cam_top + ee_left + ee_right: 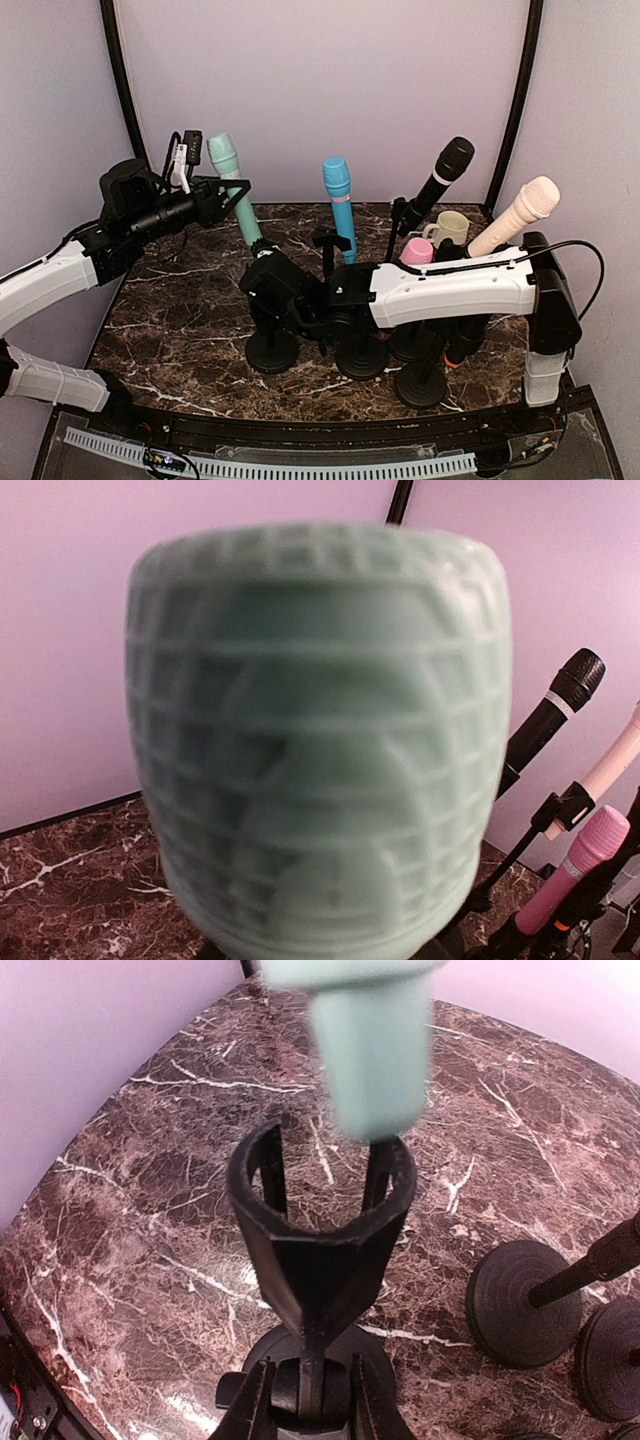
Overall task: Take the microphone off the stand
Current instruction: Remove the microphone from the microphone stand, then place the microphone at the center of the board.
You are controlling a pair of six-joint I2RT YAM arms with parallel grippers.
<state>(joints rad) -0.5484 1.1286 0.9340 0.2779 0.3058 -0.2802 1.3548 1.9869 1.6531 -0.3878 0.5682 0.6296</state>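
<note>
The microphone goes down flat onto open marble next, clear of stands, below and to the left in the top view, and my left gripper releases it there.
The mint-green microphone [232, 185] leans up and to the left, and my left gripper [236, 192] is shut on its handle. Its blurred grille head [320, 740] fills the left wrist view and hides the fingers there. The handle's lower end [372, 1060] hangs just above the black stand's clip [320, 1190], which holds nothing. My right gripper [310, 1400] is shut on the stand's swivel joint [312, 1385] below the clip, over its round base [272, 352].
Other stands hold a blue microphone [338, 185], a black one [445, 170], a cream one [520, 212] and a pink one [416, 252]. A pale cup [452, 228] sits behind them. Round stand bases [522, 1302] crowd the marble table [170, 330] on the right.
</note>
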